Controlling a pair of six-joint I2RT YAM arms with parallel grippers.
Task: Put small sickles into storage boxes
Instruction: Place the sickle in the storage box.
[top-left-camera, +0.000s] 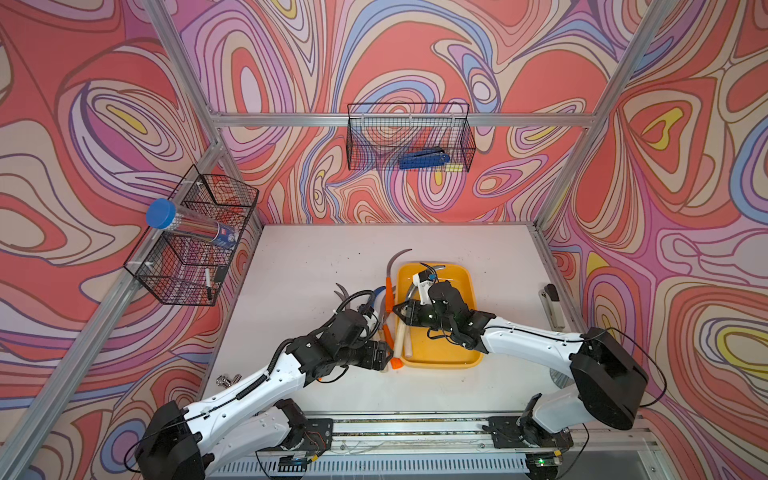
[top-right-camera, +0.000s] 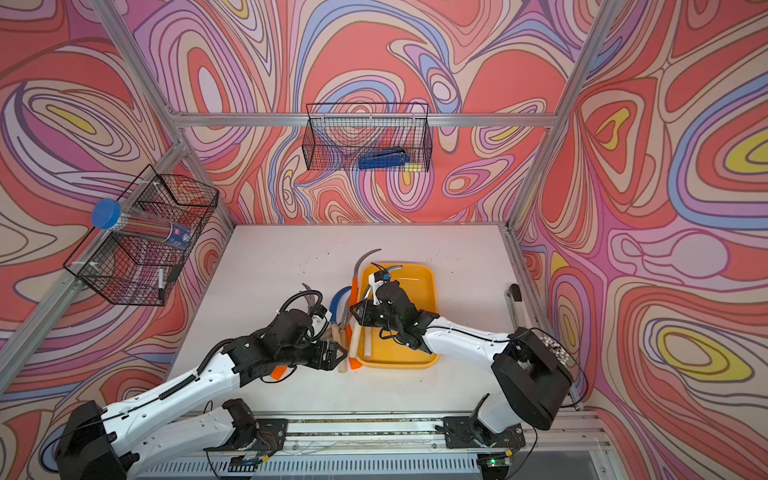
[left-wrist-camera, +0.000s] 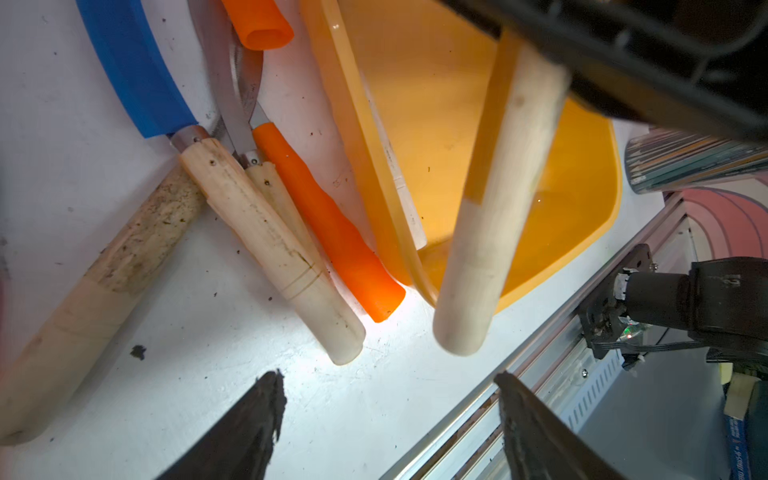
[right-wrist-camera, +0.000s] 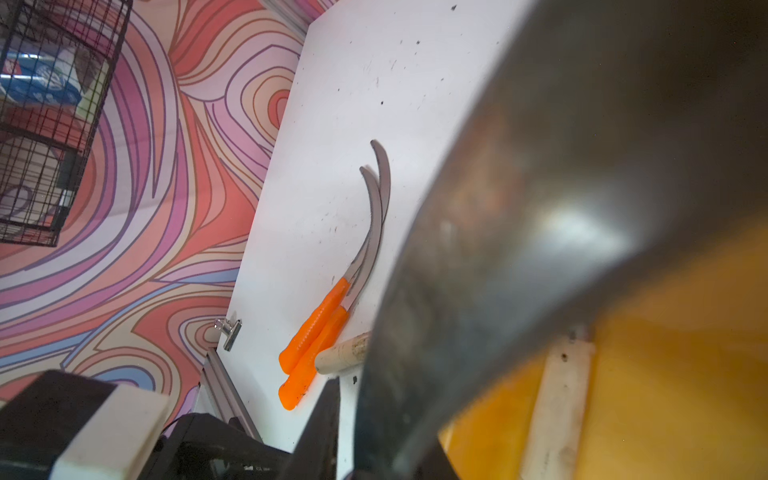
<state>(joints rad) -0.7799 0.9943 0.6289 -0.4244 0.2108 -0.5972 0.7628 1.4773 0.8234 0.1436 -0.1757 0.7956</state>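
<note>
The bare bottom of the box beside the pale handle already inside is farther right than my right gripper, so I should move it past that handle, lower the blade and release it.
My right gripper (right-wrist-camera: 365, 415) is shut on the grey blade (right-wrist-camera: 540, 208) of a small sickle. Its pale wooden handle (left-wrist-camera: 490, 232) hangs tilted over the left side of the yellow storage box (top-left-camera: 465, 299), also seen in the left wrist view (left-wrist-camera: 428, 104). A second pale handle (right-wrist-camera: 557, 395) lies inside against that wall. My left gripper (left-wrist-camera: 388, 382) stands open and empty just in front of the handle ends. Left of the box lie a blue-bladed sickle (left-wrist-camera: 137, 75), an orange-handled one (left-wrist-camera: 328, 220) and wood-handled ones (left-wrist-camera: 266, 241). Two orange-handled sickles (right-wrist-camera: 320, 332) lie further left.
One orange-handled sickle (top-left-camera: 389, 291) lies along the box's left rim, blade pointing back. A stapler-like tool (top-left-camera: 550, 303) sits at the table's right edge, binder clips (top-left-camera: 226, 380) at the front left. Wire baskets (top-left-camera: 409, 137) hang on the walls, one holding a blue tool (top-left-camera: 424, 160).
</note>
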